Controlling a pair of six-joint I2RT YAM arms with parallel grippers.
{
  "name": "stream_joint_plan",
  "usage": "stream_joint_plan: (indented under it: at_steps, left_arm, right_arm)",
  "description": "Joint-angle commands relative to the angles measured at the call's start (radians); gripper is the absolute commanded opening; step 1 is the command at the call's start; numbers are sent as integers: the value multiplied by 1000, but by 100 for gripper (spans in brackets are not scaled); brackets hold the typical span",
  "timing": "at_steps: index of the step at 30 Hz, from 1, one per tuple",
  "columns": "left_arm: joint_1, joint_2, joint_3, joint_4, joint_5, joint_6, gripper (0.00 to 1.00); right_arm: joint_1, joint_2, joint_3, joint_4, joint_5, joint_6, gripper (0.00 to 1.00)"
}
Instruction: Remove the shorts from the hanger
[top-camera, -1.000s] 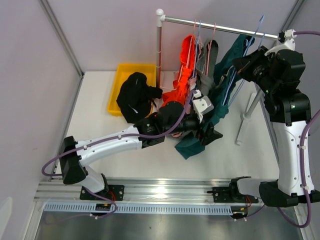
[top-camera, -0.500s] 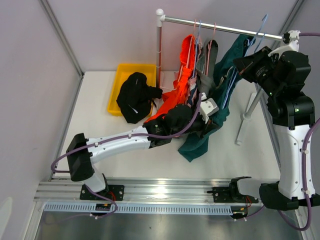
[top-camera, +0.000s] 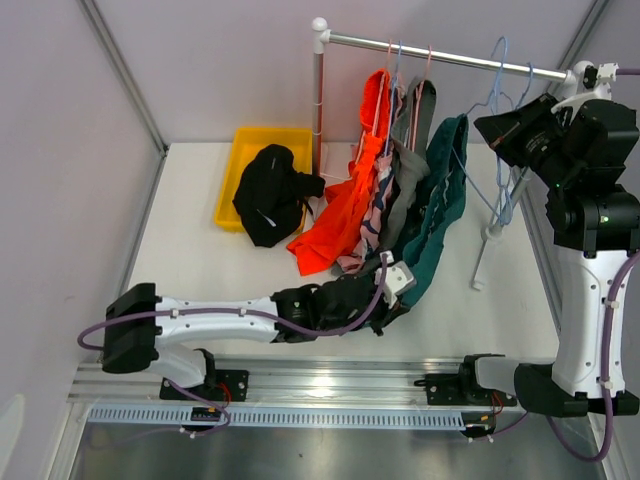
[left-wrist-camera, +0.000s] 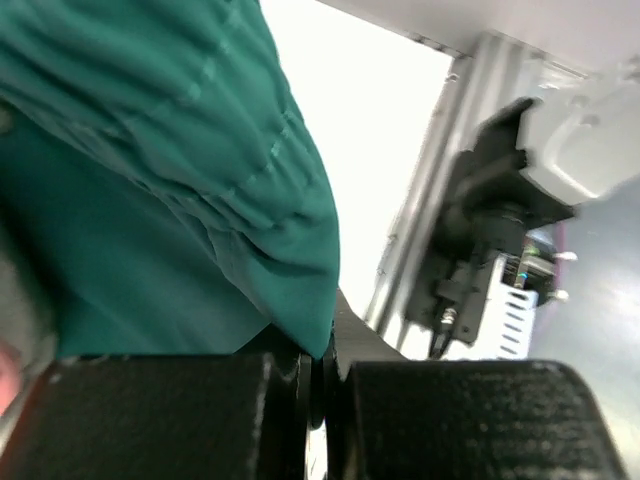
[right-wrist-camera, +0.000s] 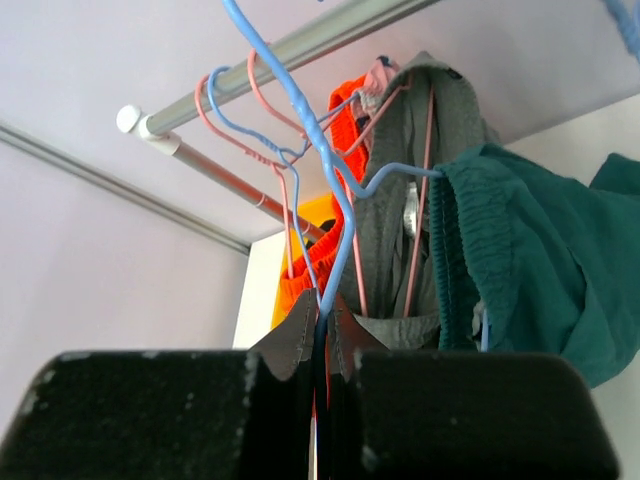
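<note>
My right gripper rises next, then descends until the blue hanger's hook meets the metal bar and releases, as the bar lies outward of it, beneath the hook.
Dark teal shorts hang stretched from the rail down toward the near table edge. My left gripper is shut on their waistband; in the left wrist view the teal fabric runs into the closed jaws of that gripper. My right gripper is shut on a blue hanger, one arm of which sits in the teal waistband. Orange shorts, pink patterned shorts and grey shorts hang on the rail. Black shorts lie over the tray.
A yellow tray sits at the back left beside the rack's upright post. The metal rail carries pink hangers. The rack's right leg stands by my right arm. An aluminium base rail lines the near edge.
My left gripper closed on the teal shorts' waistband and drew back toward the near edge, stretching them. My right gripper moved right and up with the blue hanger.
</note>
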Motion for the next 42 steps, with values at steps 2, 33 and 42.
stream_joint_plan:
  at_steps: [2,33,42]
  left_arm:
    - [13,80,231,-116,-163,5,0]
    - [276,-99,1002,-1080,-466,-43,0]
    - [724,69,1363,-1083,-213,54,0]
  right_arm:
    - [-10,-82,-16,71,-73,57,0]
    - [-106,201,130,175,-106,43,0]
    - [-134,169,-48,230,-173,62,0]
